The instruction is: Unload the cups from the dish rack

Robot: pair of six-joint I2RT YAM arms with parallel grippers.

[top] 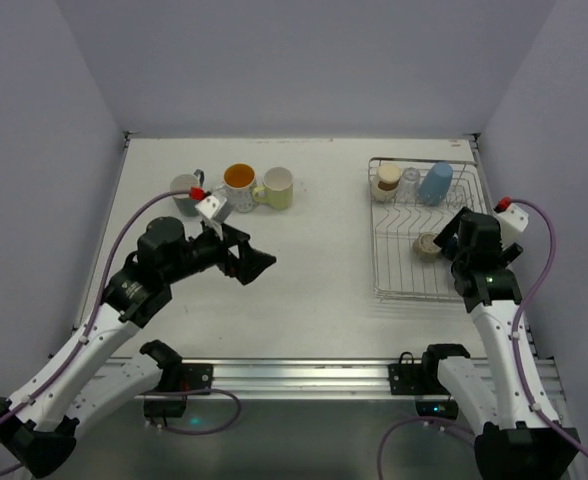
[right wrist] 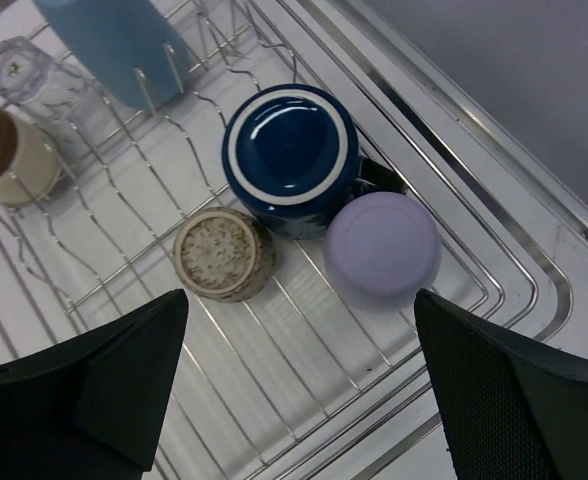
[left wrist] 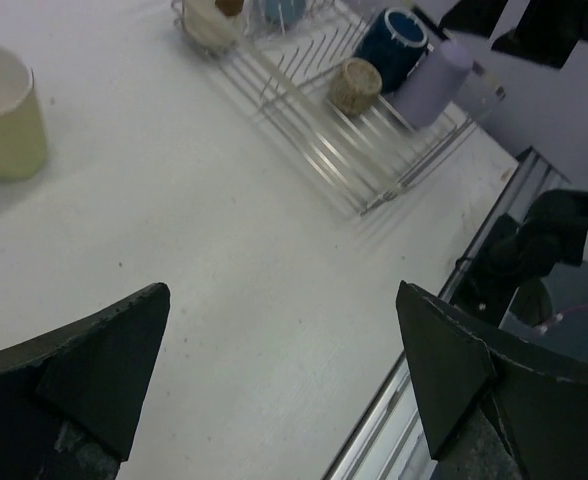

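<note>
The lavender cup [right wrist: 381, 244] stands upside down with its base bare, so my right gripper will lower toward the right in the wrist view and close around its sides.
The silver wire dish rack [top: 406, 276] stands at the right. Upside down in it are a navy cup [right wrist: 290, 155], a lavender cup [right wrist: 381, 244] and a speckled beige cup [right wrist: 222, 255]. At its far end are a light blue tumbler [right wrist: 114, 40], a clear glass [right wrist: 19, 65] and a cream and brown cup [right wrist: 4, 160]. My right gripper [right wrist: 301, 300] hovers open above the rack, just short of the lavender and beige cups, holding nothing. On the table at the left stand a grey mug [top: 186, 192], an orange-lined mug [top: 239, 185] and a cream mug [top: 277, 187]. My left gripper [top: 259, 265] hangs open and empty over the table near them.
Grey walls enclose the table on three sides. A metal rail [top: 304, 372] runs along the near edge, with both arm bases bolted to it. The rack's raised right side [right wrist: 494, 200] lies close to the right wall.
</note>
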